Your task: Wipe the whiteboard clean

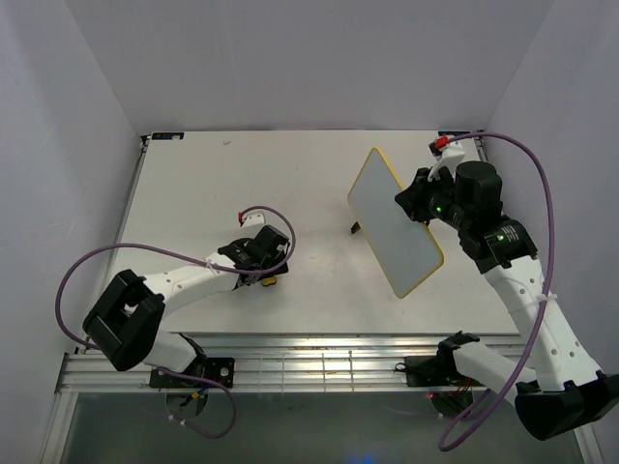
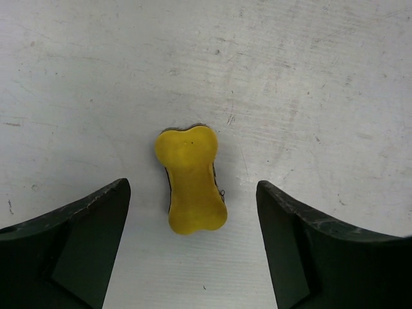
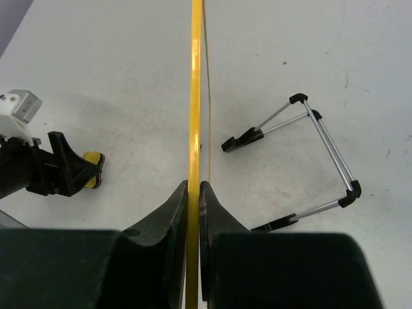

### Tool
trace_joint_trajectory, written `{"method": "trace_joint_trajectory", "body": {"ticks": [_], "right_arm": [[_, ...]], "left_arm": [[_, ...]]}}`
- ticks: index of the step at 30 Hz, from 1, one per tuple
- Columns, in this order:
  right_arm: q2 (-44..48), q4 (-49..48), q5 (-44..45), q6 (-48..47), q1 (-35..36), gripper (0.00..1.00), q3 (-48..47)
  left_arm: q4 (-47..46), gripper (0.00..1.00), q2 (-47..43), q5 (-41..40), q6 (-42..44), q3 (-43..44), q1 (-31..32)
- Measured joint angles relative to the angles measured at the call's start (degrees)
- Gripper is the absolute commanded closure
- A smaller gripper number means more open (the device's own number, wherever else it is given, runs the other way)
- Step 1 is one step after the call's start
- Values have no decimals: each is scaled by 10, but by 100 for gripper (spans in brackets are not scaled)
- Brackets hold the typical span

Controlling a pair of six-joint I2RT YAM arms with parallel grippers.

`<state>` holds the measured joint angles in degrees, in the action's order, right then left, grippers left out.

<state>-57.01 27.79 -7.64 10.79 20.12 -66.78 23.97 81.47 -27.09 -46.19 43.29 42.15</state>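
Observation:
The whiteboard in the robot's right gripper will next be turned and lowered onto the wire stand's black feet [image 1: 356, 228] to be released, because the stand is below the gripper.
The whiteboard [image 1: 392, 222], white with a thin yellow frame, is held up off the table and tilted, and its visible face shows no writing. My right gripper [image 1: 416, 205] is shut on its right edge. In the right wrist view the yellow frame [image 3: 194, 96] runs edge-on between the pinching jaws of the right gripper [image 3: 194, 188]. My left gripper [image 2: 192, 185] hangs open just above the table. A yellow bone-shaped eraser [image 2: 190, 177] lies flat between its fingers [image 2: 90, 238] without touching either one. From above, the eraser [image 1: 271, 281] peeks out under the left gripper [image 1: 266, 269].
A wire stand with black feet [image 3: 315, 161] sits on the table under and beside the board, and one black foot [image 1: 355, 229] shows from above. The left arm [image 3: 38, 170] and the eraser [image 3: 93, 168] appear at the left of the right wrist view. White walls enclose the table [image 1: 213, 184].

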Motion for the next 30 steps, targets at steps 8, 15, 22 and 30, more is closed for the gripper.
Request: {"method": "trace_joint_trajectory", "body": {"ticks": [8, 15, 22, 30], "right_arm": [[-10, 21, -13, -26, -39, 92, -5], [-54, 22, -78, -75, -93, 92, -34], [-113, 21, -170, -127, -139, 92, -75], [-179, 21, -247, -165, -163, 92, -101]], "left_arm": [[56, 2, -70, 18, 17, 19, 0], [138, 2, -152, 86, 90, 88, 0], [183, 2, -232, 129, 172, 114, 0], [143, 2, -282, 169, 216, 28, 0]]}}
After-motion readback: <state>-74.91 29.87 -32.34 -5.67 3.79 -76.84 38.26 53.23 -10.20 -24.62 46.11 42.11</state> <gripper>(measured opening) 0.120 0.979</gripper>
